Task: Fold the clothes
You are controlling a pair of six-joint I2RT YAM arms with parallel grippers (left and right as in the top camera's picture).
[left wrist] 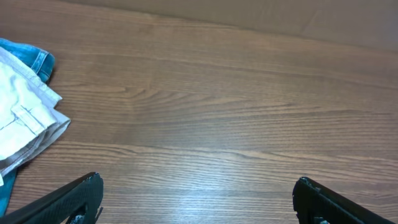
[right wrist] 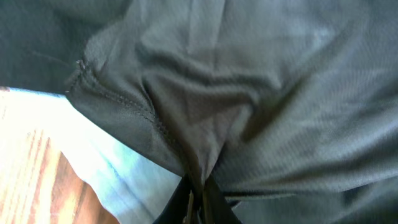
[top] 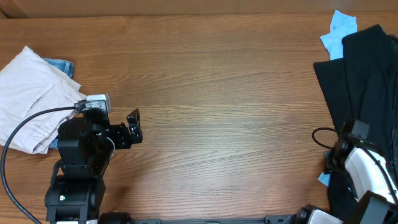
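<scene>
I will lift the black fold off the pile with my right gripper, then pull it to the left in the overhead view over the empty middle of the wood.
A pile of clothes lies at the table's right edge, with a black garment on top. My right gripper is shut on a pinched fold of that black fabric, which bunches up between its fingers. A light blue garment shows under the black hem. From overhead, the right arm sits on the pile's near end and hides its own fingers. My left gripper hangs open over bare wood, nothing between its fingers.
Folded white cloth with blue denim beneath lies at the far left. A light blue cloth pokes out at the pile's far end. The left arm stands at the near left.
</scene>
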